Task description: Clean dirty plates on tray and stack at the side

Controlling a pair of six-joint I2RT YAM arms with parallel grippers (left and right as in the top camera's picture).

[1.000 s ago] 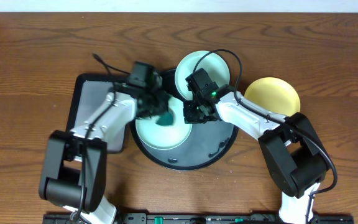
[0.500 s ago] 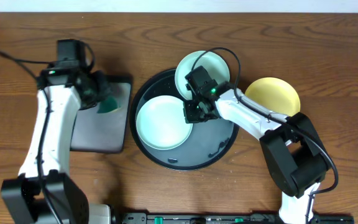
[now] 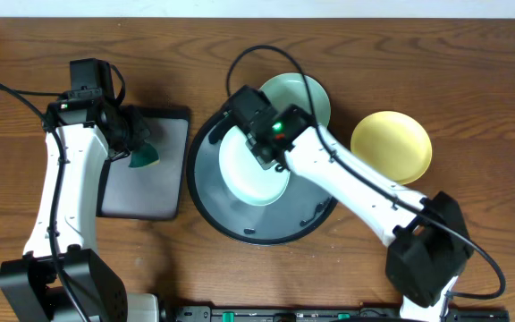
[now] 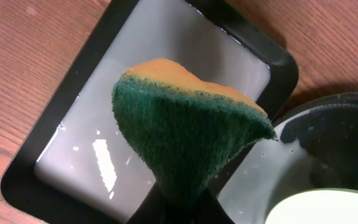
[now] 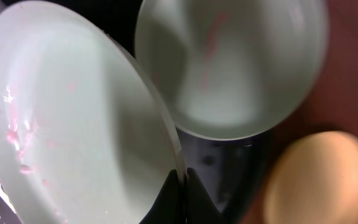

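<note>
My right gripper will move the mint plate to the right in the overhead view, then down onto the pale yellow plate (image 3: 392,146) (image 5: 322,180), since it lies empty beside the tray.
My right gripper (image 3: 271,150) is shut on the rim of a pale mint plate (image 3: 253,174) and holds it tilted over the round black tray (image 3: 211,192). In the right wrist view the jaws (image 5: 182,186) pinch that plate (image 5: 73,124), which has pink smears on its left side. A second mint plate (image 3: 300,97) (image 5: 229,68) rests on the tray's back rim. The pale yellow plate (image 3: 392,146) (image 5: 322,180) lies on the table to the right. My left gripper (image 3: 135,141) (image 4: 179,208) is shut on a teal sponge (image 3: 142,159) (image 4: 185,137).
The grey rectangular tray with a black rim (image 3: 141,183) (image 4: 154,56) lies left of the black tray, wet and glossy, under the sponge. The black tray's edge (image 4: 328,121) shows in the left wrist view. Wooden table all round.
My right gripper has risen, already closed on the mint plate's rim, and tipped it up off the tray. My left gripper with the sponge rose and shifted from over the black tray to over the grey tray.
</note>
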